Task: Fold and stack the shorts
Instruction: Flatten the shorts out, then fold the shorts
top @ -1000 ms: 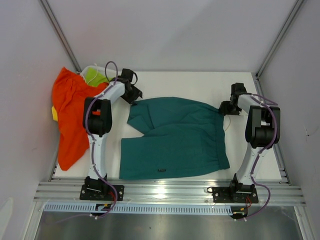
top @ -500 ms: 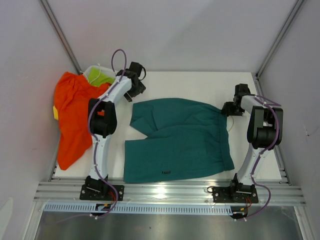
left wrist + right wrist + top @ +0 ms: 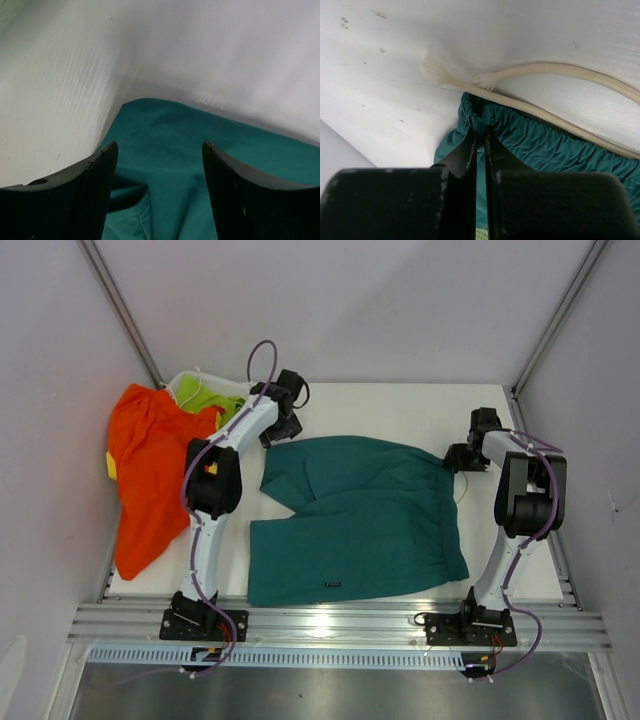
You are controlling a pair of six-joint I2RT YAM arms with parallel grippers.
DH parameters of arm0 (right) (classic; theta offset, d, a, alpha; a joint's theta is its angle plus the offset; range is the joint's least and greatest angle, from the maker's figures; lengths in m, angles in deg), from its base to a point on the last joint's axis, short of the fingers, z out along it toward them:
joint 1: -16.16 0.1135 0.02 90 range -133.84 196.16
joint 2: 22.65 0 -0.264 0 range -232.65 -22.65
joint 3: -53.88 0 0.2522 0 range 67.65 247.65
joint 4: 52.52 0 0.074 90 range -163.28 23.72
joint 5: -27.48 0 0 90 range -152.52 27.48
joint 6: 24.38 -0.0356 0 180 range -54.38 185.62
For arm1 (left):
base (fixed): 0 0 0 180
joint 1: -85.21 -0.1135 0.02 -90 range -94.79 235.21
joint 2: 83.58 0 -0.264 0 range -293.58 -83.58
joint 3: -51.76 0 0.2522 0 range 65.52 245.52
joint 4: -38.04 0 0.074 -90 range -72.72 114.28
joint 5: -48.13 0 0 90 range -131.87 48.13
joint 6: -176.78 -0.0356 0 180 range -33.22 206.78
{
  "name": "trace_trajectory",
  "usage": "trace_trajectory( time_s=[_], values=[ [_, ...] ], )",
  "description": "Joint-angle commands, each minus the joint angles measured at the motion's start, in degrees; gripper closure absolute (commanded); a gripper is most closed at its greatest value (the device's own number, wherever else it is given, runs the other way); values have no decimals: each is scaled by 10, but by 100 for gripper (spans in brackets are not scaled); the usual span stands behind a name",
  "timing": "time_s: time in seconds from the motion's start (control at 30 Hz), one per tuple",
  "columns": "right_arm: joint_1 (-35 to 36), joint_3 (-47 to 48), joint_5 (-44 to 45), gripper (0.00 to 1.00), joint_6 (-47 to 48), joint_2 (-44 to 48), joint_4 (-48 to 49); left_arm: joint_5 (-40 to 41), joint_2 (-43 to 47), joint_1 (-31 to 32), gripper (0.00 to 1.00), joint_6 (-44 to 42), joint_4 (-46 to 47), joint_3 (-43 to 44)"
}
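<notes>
The corner of the teal shorts is off-centre ahead of my fingertips, so I will shift my left gripper toward the lime-green pair (image 3: 205, 398) and down onto that corner next.
The teal shorts (image 3: 355, 520) lie spread flat on the white table, waistband to the right. My right gripper (image 3: 452, 459) is shut on the waistband's far corner (image 3: 481, 120), with the white drawstring (image 3: 555, 70) lying beside it. My left gripper (image 3: 280, 430) is open and empty, just above the far-left leg corner of the teal shorts (image 3: 165, 165). The orange shorts (image 3: 145, 475) lie crumpled at the table's left edge. A lime-green pair (image 3: 205, 398) sits behind them, and a bit of yellow (image 3: 108, 466) shows at the far left.
The white table (image 3: 400, 410) is boxed in by grey walls and metal frame posts (image 3: 555, 320). An aluminium rail (image 3: 340, 620) carrying both arm bases runs along the near edge.
My left gripper has let go of the teal leg corner and moved up and to the right. The teal shorts shifted slightly right. The right gripper has stayed shut on the waistband.
</notes>
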Motion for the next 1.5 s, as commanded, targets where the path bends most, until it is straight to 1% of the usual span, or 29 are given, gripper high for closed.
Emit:
trace_trajectory(
  time_s=[0.0,0.13,0.3,0.47,0.6,0.8,1.07,1.17,1.2,1.23,1.33,1.47],
  values=[
    [-5,-7,25,100,10,4,-10,14,-2,-2,29,-53,9,13],
    [-6,-8,28,100,12,7,-11,-7,-6,-8,31,-65,26,1],
    [-9,-6,27,100,14,6,-7,-11,-5,-11,32,-71,40,-16],
    [-10,-6,25,100,14,4,-3,-10,-12,-14,33,-109,55,-19],
    [-10,-6,24,100,14,3,-3,-24,-26,-17,36,-121,63,-20],
    [-10,-6,26,100,15,1,-2,-35,-39,-18,45,-121,78,-22],
    [-10,-6,29,100,15,3,0,-47,-53,-25,49,-119,87,-24],
    [-10,-6,29,100,17,3,0,-55,-60,-27,52,-122,89,-23],
    [-10,-6,29,100,17,4,0,-56,-63,-28,56,-122,90,-23],
    [-10,-6,29,100,17,4,0,-55,-65,-28,58,-121,90,-23],
    [-10,-6,31,100,17,5,0,-53,-68,-28,73,-117,91,-22],
    [-9,-4,35,100,21,7,0,-33,-64,-28,74,-117,85,-5]
  ],
)
